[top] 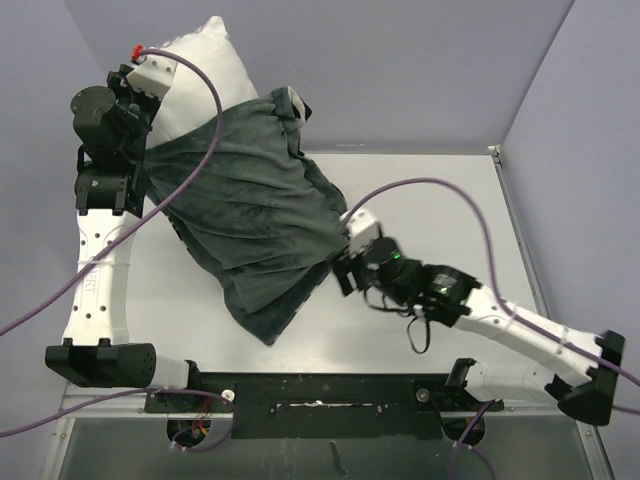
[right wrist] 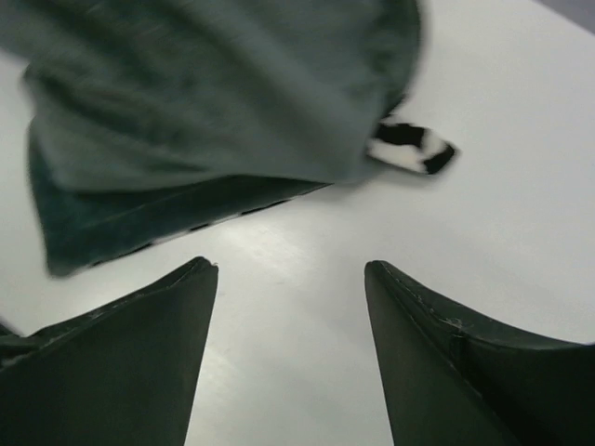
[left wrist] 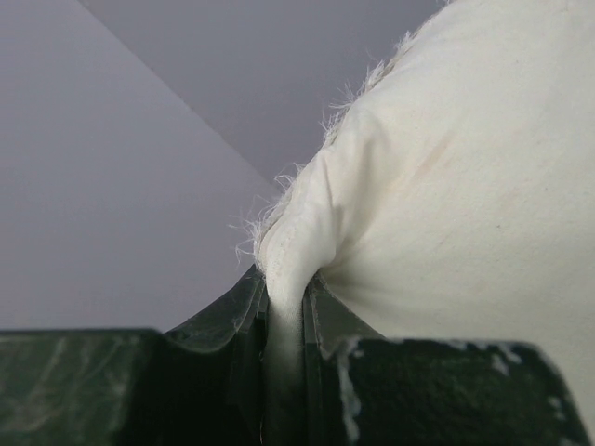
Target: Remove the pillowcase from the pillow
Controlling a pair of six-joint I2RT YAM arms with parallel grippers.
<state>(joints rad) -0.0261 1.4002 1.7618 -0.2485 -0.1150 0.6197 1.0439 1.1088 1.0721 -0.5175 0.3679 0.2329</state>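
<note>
The pillowcase's near corner lies clear of the pillow, so my right gripper should go down, back and to the left in the top view onto it.
The white pillow is lifted at the far left, its top half bare. The dark grey-green pillowcase covers its lower part and hangs down to the table; a bit of zebra stripe shows at its upper edge. My left gripper is shut on the pillow's corner, and the left wrist view shows white fabric pinched between the jaws. My right gripper is open and empty just right of the pillowcase's lower edge. The right wrist view shows the pillowcase beyond the open fingertips, with a zebra tab.
The white table stretches to the right of the pillow. Purple cables loop over both arms. Grey walls enclose the back and sides.
</note>
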